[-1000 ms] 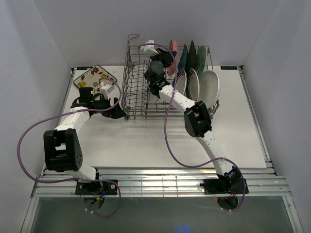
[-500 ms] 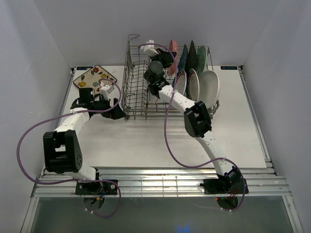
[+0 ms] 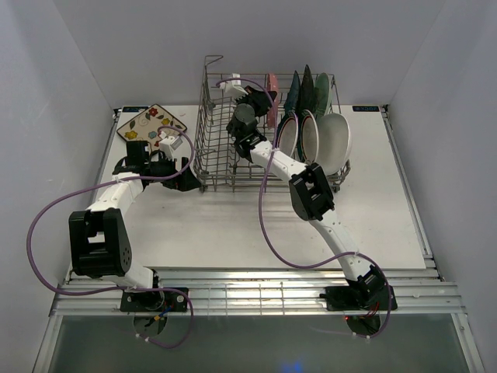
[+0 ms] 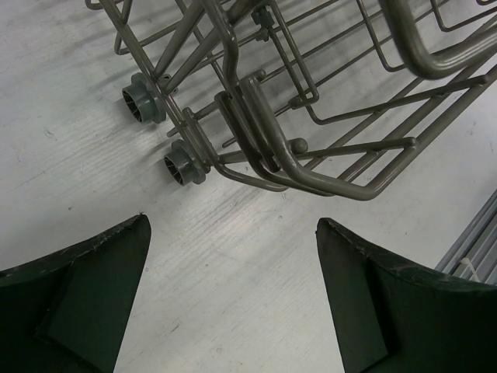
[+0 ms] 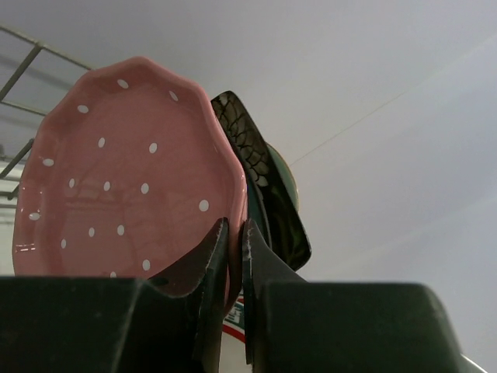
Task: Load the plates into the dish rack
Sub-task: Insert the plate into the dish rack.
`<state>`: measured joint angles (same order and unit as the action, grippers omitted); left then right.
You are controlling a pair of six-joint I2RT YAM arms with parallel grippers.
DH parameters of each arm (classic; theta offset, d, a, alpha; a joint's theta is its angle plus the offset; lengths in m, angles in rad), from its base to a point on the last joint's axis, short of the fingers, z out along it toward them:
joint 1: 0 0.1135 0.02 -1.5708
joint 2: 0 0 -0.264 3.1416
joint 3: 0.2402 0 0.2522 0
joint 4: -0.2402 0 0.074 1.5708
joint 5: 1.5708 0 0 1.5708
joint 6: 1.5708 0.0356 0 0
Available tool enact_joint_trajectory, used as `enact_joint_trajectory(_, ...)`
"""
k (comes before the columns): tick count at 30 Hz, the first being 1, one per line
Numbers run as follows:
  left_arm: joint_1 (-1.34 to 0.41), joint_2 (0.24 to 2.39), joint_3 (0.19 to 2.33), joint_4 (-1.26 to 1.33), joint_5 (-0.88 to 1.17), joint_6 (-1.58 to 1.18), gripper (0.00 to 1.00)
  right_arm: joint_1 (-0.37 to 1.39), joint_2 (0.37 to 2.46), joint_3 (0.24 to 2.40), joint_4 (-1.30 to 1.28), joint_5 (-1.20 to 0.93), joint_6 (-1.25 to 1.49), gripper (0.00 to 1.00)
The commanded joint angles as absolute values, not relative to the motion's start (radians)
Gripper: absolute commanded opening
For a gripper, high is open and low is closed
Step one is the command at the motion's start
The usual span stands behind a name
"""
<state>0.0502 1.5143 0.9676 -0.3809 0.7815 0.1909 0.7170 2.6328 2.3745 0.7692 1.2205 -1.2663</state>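
My right gripper moves down next toward the teal square plate to the rack slot (image 3: 282,91) beside it and releases the pink plate, as that gap is empty.
The grey wire dish rack (image 3: 221,167) stands at the back middle of the table. My right gripper (image 3: 262,92) reaches into it and is shut on the rim of the pink dotted plate (image 5: 124,179), which stands on edge (image 3: 271,85). Right of it stand the teal square plate (image 3: 293,93), the black floral plate (image 3: 307,87), the mint plate (image 3: 322,92), two green-rimmed white plates (image 3: 299,132) and the plain white plate (image 3: 335,140). The cream floral square plate (image 3: 150,123) lies flat on the table at back left. My left gripper (image 3: 186,180) is open and empty over bare table, by the rack's front left corner (image 4: 256,148).
White walls close in the table on three sides. The rack's wheels (image 4: 180,162) sit just ahead of my left fingers (image 4: 85,287). The right arm's purple cable (image 3: 264,225) loops over the table in front of the rack.
My right gripper has moved down a little inside the rack, carrying the pink dotted plate with it. The left arm has stayed still.
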Motion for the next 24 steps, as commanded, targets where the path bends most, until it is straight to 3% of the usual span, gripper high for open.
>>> enact_joint_trajectory(1, 0.048, 1.468, 0.962, -0.364, 0.79, 0.199, 0.98, 0.755, 2.637, 2.398, 0.874, 1.203, -1.261, 0.08)
enact_joint_trajectory(8, 0.046, 1.468, 0.962, -0.364, 0.788, 0.201, 0.98, 0.761, 2.642, 2.395, 0.867, 1.209, -1.244, 0.08)
enact_joint_trajectory(15, 0.048, 1.462, 0.957, -0.364, 0.782, 0.202, 0.98, 0.759, 2.623, 2.375, 0.856, 1.218, -1.215, 0.15)
enact_joint_trajectory(24, 0.046, 1.457, 0.953, -0.364, 0.779, 0.206, 0.98, 0.736, 2.614, 2.388, 0.756, 1.255, -1.137, 0.08)
